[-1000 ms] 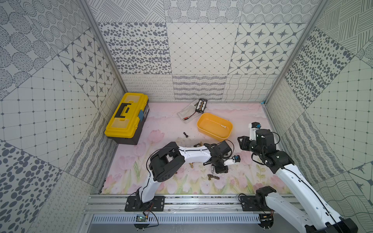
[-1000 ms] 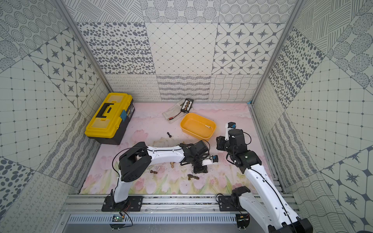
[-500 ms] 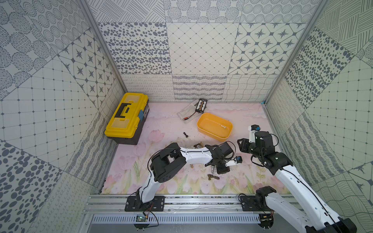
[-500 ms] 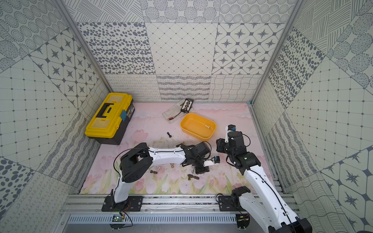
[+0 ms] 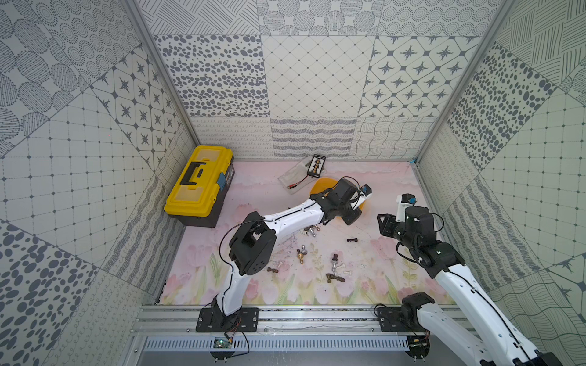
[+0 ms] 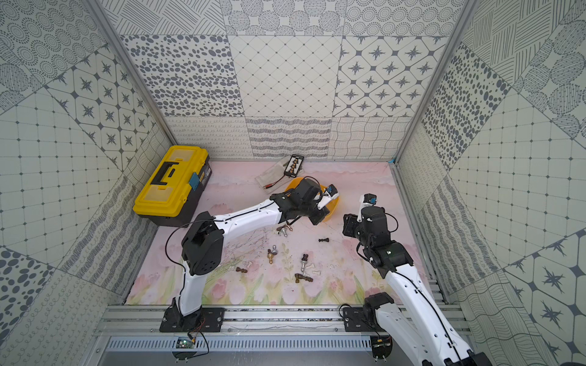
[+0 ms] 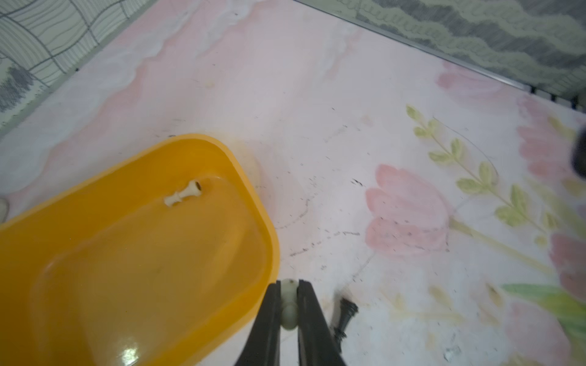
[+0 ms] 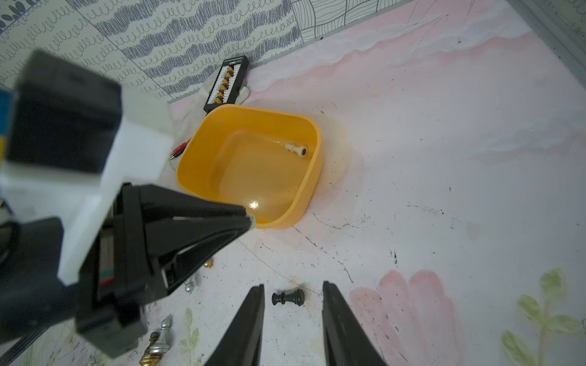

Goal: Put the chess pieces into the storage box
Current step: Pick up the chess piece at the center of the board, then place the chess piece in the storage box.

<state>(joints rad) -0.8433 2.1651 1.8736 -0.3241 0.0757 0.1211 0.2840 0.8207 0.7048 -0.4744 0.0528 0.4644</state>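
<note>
My left gripper moves outward over the box's open bottom next and releases the white piece, since the gripper is still at the box's near rim.
My left gripper [image 7: 289, 286] is shut on a small white chess piece [image 7: 289, 309], held just off the near corner of the yellow-orange storage box [image 7: 253, 202]. One white piece [image 7: 184, 196] lies inside the box. In the right wrist view the left fingertips [image 8: 245, 218] hang over the box's near rim [image 8: 295, 209]. My right gripper [image 8: 293, 288] is open, its jaws either side of a black piece [image 8: 288, 298] lying on the mat and clear of it. Several more pieces [image 5: 336, 269] lie scattered toward the front of the mat.
A yellow toolbox [image 5: 199, 187] stands at the back left. A small black case with gold pieces [image 5: 317, 164] and a clear bag with red leads [image 5: 293, 180] lie behind the box. Silver and gold pieces [image 8: 161, 339] lie beside the left arm. Walls close in on three sides.
The left gripper shut on the white piece and carried it from the front of the mat back to the box's near edge. The right arm barely shifted.
</note>
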